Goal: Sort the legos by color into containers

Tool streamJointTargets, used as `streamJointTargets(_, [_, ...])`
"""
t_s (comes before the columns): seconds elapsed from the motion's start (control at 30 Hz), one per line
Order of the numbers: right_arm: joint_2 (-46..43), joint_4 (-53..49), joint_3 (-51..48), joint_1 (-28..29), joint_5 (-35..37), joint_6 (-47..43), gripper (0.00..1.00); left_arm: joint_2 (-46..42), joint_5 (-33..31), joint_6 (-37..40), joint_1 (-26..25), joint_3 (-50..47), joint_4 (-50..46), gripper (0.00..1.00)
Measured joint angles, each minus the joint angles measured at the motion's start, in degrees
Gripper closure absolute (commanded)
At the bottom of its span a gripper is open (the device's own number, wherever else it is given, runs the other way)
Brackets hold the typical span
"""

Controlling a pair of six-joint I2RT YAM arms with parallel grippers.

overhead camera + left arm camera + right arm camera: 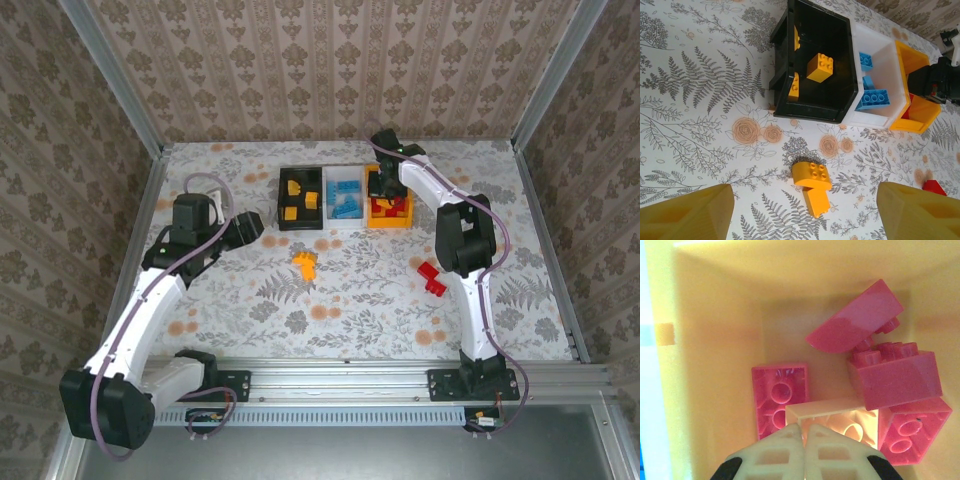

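My right gripper holds the pale yellow lego and should next lift it across to the black bin of yellow legos, which stands past the white bin (875,117), and release it there.
My left gripper (805,200) hangs open over the table, its yellow fingers (687,212) wide apart. Two yellow-orange legos (811,174) lie touching on the cloth between and just ahead of them, also seen from above (304,263). My right gripper (803,432) is down inside the orange-yellow bin (715,340), shut on the wall of a hollow-side-up lego (840,420) whose colour is washed out pale. Several red legos (895,377) lie around it. The black bin (812,114) holds yellow legos (820,67); the white bin (875,117) holds blue ones (872,97).
Two red legos (432,277) lie on the table right of centre, beside the right arm's forearm (462,235). The three bins (327,200) stand in a row at the back middle. Patterned walls enclose the table on three sides.
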Motion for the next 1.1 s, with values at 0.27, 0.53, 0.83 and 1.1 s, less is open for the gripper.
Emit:
streamJointTargets(0.27, [-1.64, 1.46, -2.60, 0.11, -0.85, 1.05, 0.97, -0.28, 0.50, -0.09, 0.68, -1.18, 0.00, 0.23])
streamJointTargets(0.53, [-4.85, 1.44, -3.28, 0.11, -3.32, 1.99, 0.97, -0.72, 1.18, -0.46, 1.01, -1.18, 0.20, 0.23])
streamJointTargets(0.83, [-8.94, 1.57, -1.51, 1.73, -6.49, 3.91, 0.97, -1.81, 1.64, -0.46, 1.42, -1.44, 0.22, 0.23])
streamJointTargets(1.1, [-2.38, 2.36, 16.33, 8.72, -14.49, 6.27, 0.97, -3.43, 2.01, -0.50, 1.70, -3.74, 0.20, 0.22])
